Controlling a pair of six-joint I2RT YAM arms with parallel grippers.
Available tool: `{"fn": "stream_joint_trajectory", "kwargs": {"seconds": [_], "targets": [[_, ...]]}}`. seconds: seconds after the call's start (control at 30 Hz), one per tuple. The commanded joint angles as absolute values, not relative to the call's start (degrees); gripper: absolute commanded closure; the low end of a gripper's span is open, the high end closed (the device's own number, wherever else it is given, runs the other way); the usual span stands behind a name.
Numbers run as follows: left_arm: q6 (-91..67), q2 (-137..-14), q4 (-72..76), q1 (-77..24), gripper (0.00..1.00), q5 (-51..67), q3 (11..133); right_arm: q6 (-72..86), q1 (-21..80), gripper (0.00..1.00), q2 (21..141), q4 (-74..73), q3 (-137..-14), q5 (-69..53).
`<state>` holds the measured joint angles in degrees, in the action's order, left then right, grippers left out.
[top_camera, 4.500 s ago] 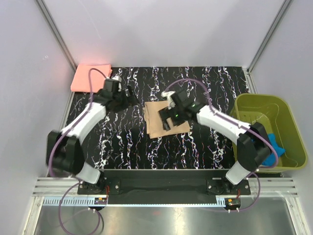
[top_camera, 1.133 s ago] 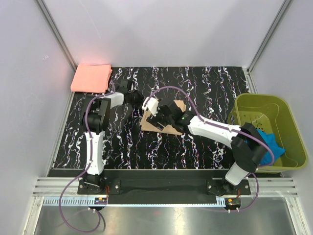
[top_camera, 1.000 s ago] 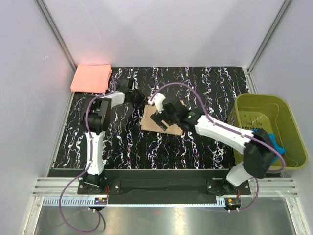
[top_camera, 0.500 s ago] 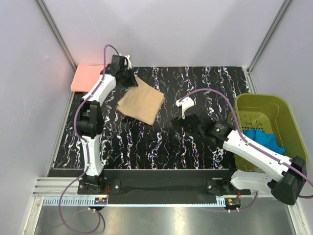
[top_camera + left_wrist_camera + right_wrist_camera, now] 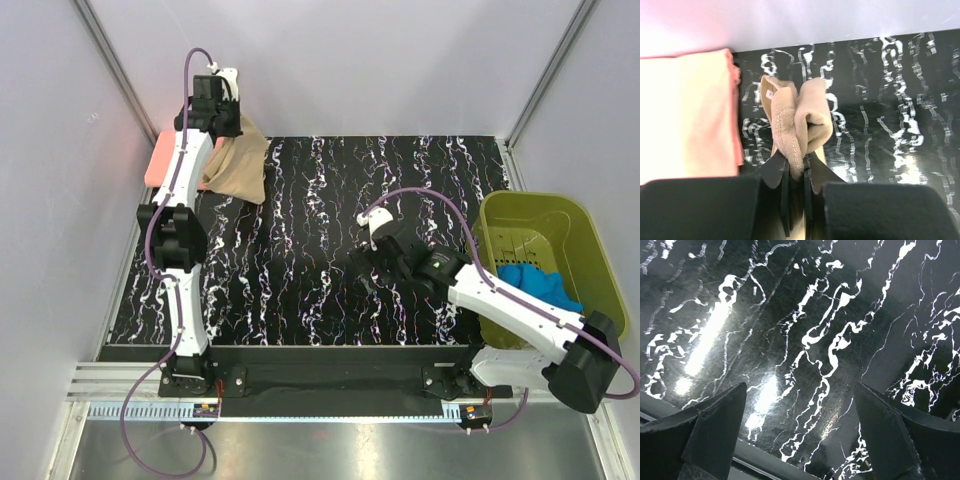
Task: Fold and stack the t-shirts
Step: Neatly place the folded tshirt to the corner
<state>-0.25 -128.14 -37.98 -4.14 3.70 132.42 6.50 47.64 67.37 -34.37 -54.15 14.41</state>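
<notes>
The left gripper moves to the left in the top view next, then down to release, since the salmon-pink t-shirt (image 5: pixel 160 158) (image 5: pixel 687 122) lies below it on that side.
A folded tan-beige t-shirt (image 5: pixel 237 162) (image 5: pixel 800 120) hangs from my left gripper (image 5: pixel 222 128) (image 5: pixel 796 167), which is shut on its edge at the table's far left corner. Part of it hangs over the folded salmon-pink t-shirt (image 5: pixel 160 158) (image 5: pixel 687 122), which lies flat in that corner; whether the two touch I cannot tell. My right gripper (image 5: pixel 372 258) (image 5: pixel 800 412) stands open over bare marbled table right of the middle, nothing between its fingers.
An olive-green basket (image 5: pixel 500 215) stands at the right edge with blue cloth (image 5: pixel 540 285) inside. White walls close in the back and sides. The black marbled tabletop (image 5: pixel 320 200) spans the middle.
My left gripper has carried the tan-beige t-shirt from the table's middle to the far left corner, above the salmon-pink one. My right gripper drew back to the right, still wide open.
</notes>
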Motion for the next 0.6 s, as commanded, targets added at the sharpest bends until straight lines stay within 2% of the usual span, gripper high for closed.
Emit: {"fn": "stream_joint_trajectory", "kwargs": {"seconds": [0.0, 0.33, 0.57], "targets": [[5.0, -128.41, -37.97, -3.08, 1.0, 0.53, 136.58, 5.19, 46.15, 0.05, 69.08, -33.66, -57.04, 15.3], [9.49, -126.22, -37.09, -1.15, 1.0, -3.51, 138.87, 3.43, 42.54, 0.05, 74.26, -31.56, -59.06, 10.2], [10.37, -123.67, -36.21, 2.28, 1.0, -0.35, 135.97, 2.11, 41.4, 0.05, 76.64, -29.97, -60.03, 8.35]]}}
